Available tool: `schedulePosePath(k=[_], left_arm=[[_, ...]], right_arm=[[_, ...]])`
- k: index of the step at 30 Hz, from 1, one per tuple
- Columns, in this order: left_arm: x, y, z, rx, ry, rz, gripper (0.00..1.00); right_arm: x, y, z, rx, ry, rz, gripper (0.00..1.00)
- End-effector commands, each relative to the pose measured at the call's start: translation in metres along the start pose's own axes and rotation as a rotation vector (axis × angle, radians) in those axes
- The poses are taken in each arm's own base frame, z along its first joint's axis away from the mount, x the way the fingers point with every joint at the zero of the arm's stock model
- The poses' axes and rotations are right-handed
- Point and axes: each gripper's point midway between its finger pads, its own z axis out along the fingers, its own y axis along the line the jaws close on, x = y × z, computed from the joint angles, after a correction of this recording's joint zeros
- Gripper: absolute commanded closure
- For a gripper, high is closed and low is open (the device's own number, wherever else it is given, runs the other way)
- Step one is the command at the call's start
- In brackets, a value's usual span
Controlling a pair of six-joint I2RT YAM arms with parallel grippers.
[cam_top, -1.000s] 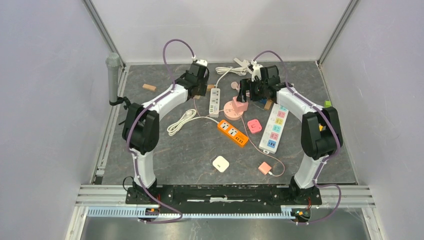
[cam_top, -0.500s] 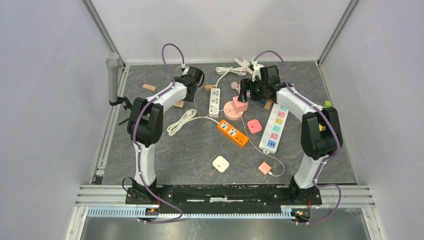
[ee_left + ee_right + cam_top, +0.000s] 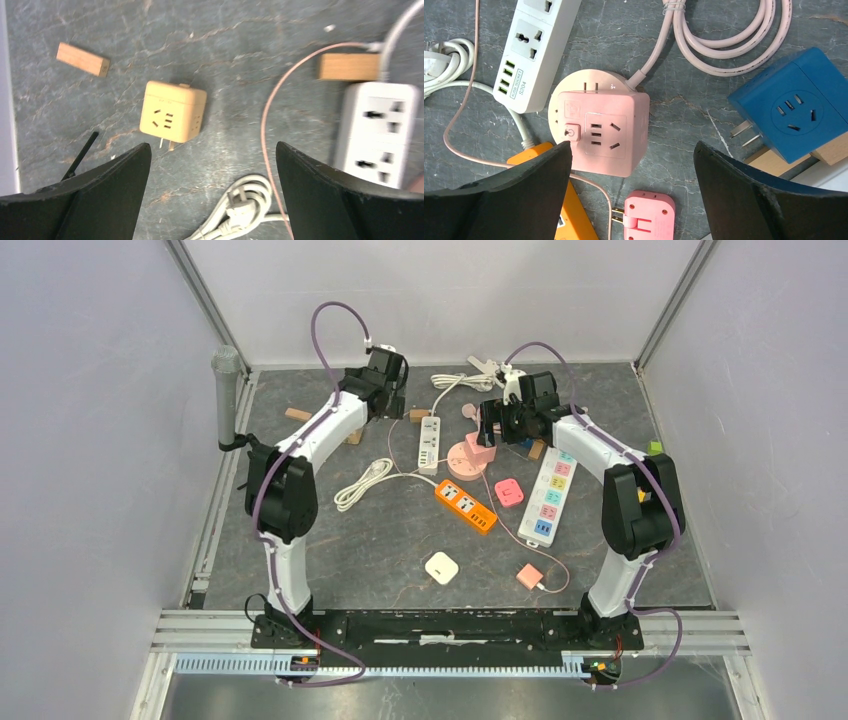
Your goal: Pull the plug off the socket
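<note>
The cube plug (image 3: 479, 451) sits off toward one open finger of the robot's right gripper, so that gripper should next move toward the white power strip and down around the cube plug's sides.
A pink cube plug (image 3: 599, 132) sits plugged into a round pale-pink socket (image 3: 574, 80), whose pink cord loops away behind it. In the top view the cube plug (image 3: 479, 451) stands on the round socket (image 3: 457, 467) mid-table. My right gripper (image 3: 631, 200) hangs open just above the cube, its fingers wide apart and touching nothing. My left gripper (image 3: 212, 190) is open too, at the back left. A tan cube adapter (image 3: 172, 110) lies loose on its side ahead of the left fingers, prongs showing.
Near the socket lie a blue cube adapter (image 3: 796, 110), a small pink flat adapter (image 3: 649, 215), an orange strip (image 3: 465, 505) and a white power strip (image 3: 531, 50). A pastel strip (image 3: 552, 495), wooden blocks (image 3: 82, 59) and a coiled white cord (image 3: 240, 205) also lie around.
The left gripper opened wide and swung back toward the far left, leaving the tan cube adapter on the table. The right gripper stayed open over the pink cube.
</note>
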Motion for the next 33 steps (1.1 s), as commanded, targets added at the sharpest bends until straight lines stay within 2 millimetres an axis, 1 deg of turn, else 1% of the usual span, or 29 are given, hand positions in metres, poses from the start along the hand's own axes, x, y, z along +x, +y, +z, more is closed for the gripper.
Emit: schedulePosePath(k=[1, 2, 4, 5, 7, 8, 9, 11, 12, 14, 16, 18, 20, 23, 25, 30, 33], left_arm=[[-0.067, -0.015, -0.058, 0.178, -0.2, -0.064, 0.0], [-0.073, -0.017, -0.063, 0.185, -0.241, -0.063, 0.0], [-0.082, -0.015, -0.07, 0.181, -0.314, -0.072, 0.0], [-0.087, -0.013, -0.071, 0.181, -0.339, -0.087, 0.0], [-0.088, -0.014, -0.068, 0.184, -0.341, -0.096, 0.0], [-0.088, -0.02, -0.067, 0.216, -0.328, -0.088, 0.0], [-0.083, -0.032, -0.066, 0.278, -0.286, -0.053, 0.0], [-0.08, -0.059, -0.072, 0.424, -0.232, -0.012, 0.0], [-0.077, -0.07, -0.074, 0.479, -0.211, -0.013, 0.0], [-0.073, -0.088, -0.075, 0.56, -0.171, -0.069, 0.0], [-0.062, -0.112, -0.078, 0.662, -0.112, -0.113, 0.05], [-0.045, -0.134, -0.077, 0.741, -0.039, -0.138, 0.11], [-0.027, -0.151, -0.074, 0.776, 0.029, -0.162, 0.16], [-0.006, -0.171, -0.074, 0.844, 0.1, -0.191, 0.2], [0.003, -0.185, -0.077, 0.908, 0.134, -0.221, 0.22], [0.029, -0.209, -0.064, 0.933, 0.224, -0.228, 0.31], [0.042, -0.219, -0.055, 0.935, 0.266, -0.222, 0.37]], right_arm=[[-0.013, 0.007, -0.005, 0.0, -0.04, -0.051, 0.05], [-0.014, 0.01, -0.004, 0.0, -0.041, -0.057, 0.06], [-0.015, 0.014, -0.001, 0.002, -0.042, -0.065, 0.06], [-0.015, 0.017, 0.0, -0.002, -0.043, -0.072, 0.06], [-0.017, 0.024, 0.003, -0.01, -0.055, -0.076, 0.06], [-0.016, 0.025, 0.005, 0.002, -0.056, -0.08, 0.06], [-0.015, 0.025, 0.007, 0.019, -0.051, -0.085, 0.06], [-0.012, 0.025, 0.011, 0.04, -0.043, -0.101, 0.06], [-0.01, 0.024, 0.013, 0.053, -0.035, -0.104, 0.07], [-0.004, 0.022, 0.019, 0.074, -0.018, -0.117, 0.08], [0.002, 0.021, 0.023, 0.086, -0.002, -0.116, 0.11], [0.005, 0.021, 0.025, 0.094, 0.0, -0.11, 0.17], [0.006, 0.019, 0.025, 0.118, -0.005, -0.104, 0.25], [0.003, 0.009, 0.02, 0.185, -0.028, -0.099, 0.38], [0.002, 0.007, 0.018, 0.2, -0.049, -0.087, 0.47], [-0.001, 0.009, 0.019, 0.199, -0.075, -0.039, 0.67], [-0.001, 0.011, 0.022, 0.19, -0.071, -0.028, 0.83]])
